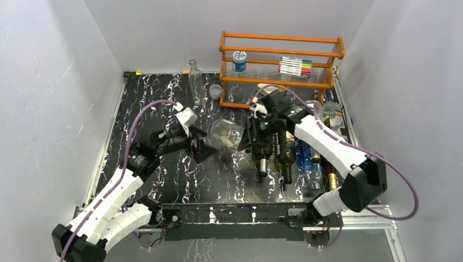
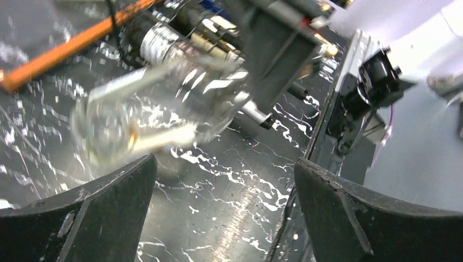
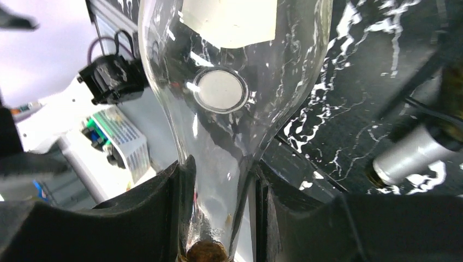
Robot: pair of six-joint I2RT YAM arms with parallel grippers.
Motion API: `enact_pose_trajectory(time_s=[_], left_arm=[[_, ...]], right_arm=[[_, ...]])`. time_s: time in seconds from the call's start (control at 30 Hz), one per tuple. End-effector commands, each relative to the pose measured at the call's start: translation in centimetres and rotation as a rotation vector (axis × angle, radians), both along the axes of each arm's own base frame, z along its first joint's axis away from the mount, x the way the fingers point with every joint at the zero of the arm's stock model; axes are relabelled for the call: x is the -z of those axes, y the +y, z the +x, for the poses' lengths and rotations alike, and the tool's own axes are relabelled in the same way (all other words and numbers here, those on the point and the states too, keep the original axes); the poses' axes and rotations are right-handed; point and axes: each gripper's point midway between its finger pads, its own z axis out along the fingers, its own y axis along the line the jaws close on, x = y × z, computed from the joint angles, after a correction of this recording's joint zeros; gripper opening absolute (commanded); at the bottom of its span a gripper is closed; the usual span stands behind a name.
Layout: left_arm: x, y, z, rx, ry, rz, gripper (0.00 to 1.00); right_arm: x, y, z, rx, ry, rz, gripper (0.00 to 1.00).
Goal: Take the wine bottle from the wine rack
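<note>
I will move my left gripper to the right in the top view next and turn it onto the bottle's neck, which lies there, past the bottle's body.
A clear glass wine bottle hangs tilted over the middle of the table, left of the wine rack. My right gripper is shut on its neck. In the right wrist view the neck sits between both fingers, with the cork at the bottom and the bottle's body above. My left gripper stands open just left of the bottle's base, with nothing between its fingers. In the left wrist view the bottle is blurred beyond the fingertips.
Two dark bottles and a blue one lie on the rack. An orange wooden shelf with a can and markers stands at the back. An upright clear bottle and a small cup stand beside it.
</note>
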Motion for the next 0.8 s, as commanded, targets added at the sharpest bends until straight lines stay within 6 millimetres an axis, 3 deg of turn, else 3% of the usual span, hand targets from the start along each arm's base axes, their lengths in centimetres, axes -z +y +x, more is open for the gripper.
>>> enact_pose_trajectory(time_s=[0.0, 0.17, 0.33, 0.47, 0.57, 0.77], left_arm=[[-0.2, -0.8, -1.2, 0.124, -0.275, 0.112, 0.96], [0.7, -3.0, -2.9, 0.288, -0.359, 0.148, 0.98], [3.1, -5.7, -4.2, 0.437, -0.425, 0.19, 0.98], [5.2, -7.5, -3.6, 0.481, -0.47, 0.172, 0.98], [5.4, -8.6, -3.0, 0.488, -0.518, 0.125, 0.98], [6.7, -9.1, -1.5, 0.418, -0.534, 0.108, 0.98]], right_arm=[[-5.5, 4.9, 0.2, -0.181, -0.162, 0.214, 0.0], [-3.5, 5.9, -0.5, -0.235, -0.101, 0.181, 0.0], [-2.3, 5.9, -0.8, -0.259, -0.064, 0.16, 0.05], [-1.9, 5.9, -1.1, -0.266, -0.05, 0.173, 0.12], [-1.8, 5.9, -1.3, -0.262, -0.048, 0.187, 0.17], [-2.0, 5.8, -1.9, -0.264, -0.054, 0.223, 0.25]])
